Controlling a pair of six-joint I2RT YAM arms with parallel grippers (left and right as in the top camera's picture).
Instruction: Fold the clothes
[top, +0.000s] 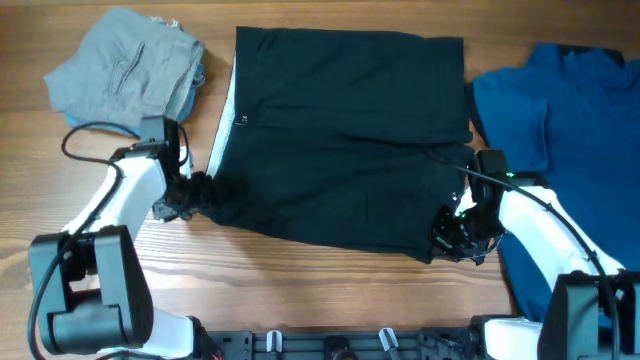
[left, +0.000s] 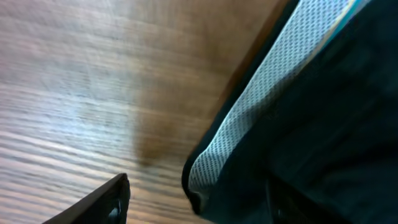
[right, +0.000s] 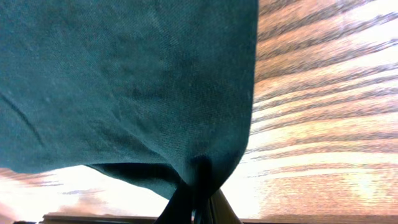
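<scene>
My right gripper lifts the pinched near corner outward toward the far leg corner (top: 457, 46) next and releases it, since the shorts (top: 340, 130) still lie flat.
The black shorts (top: 340, 130) lie flat across the middle of the table, with the pale waistband lining (top: 226, 120) along their left edge. My left gripper (top: 197, 190) is at the near left waistband corner. In the left wrist view the gripper (left: 198, 190) is open. The mesh-lined corner (left: 261, 106) lies between its fingers, clear of the left finger. My right gripper (top: 447, 235) is at the near right leg corner. In the right wrist view the gripper (right: 199, 208) is shut on a pinch of the black fabric (right: 124, 81), which bunches at the fingertips.
A small folded grey-and-light-blue denim garment (top: 125, 65) lies at the back left. A bright blue shirt (top: 570, 120) lies at the right, next to the shorts. Bare wooden table (top: 300, 290) runs along the front edge.
</scene>
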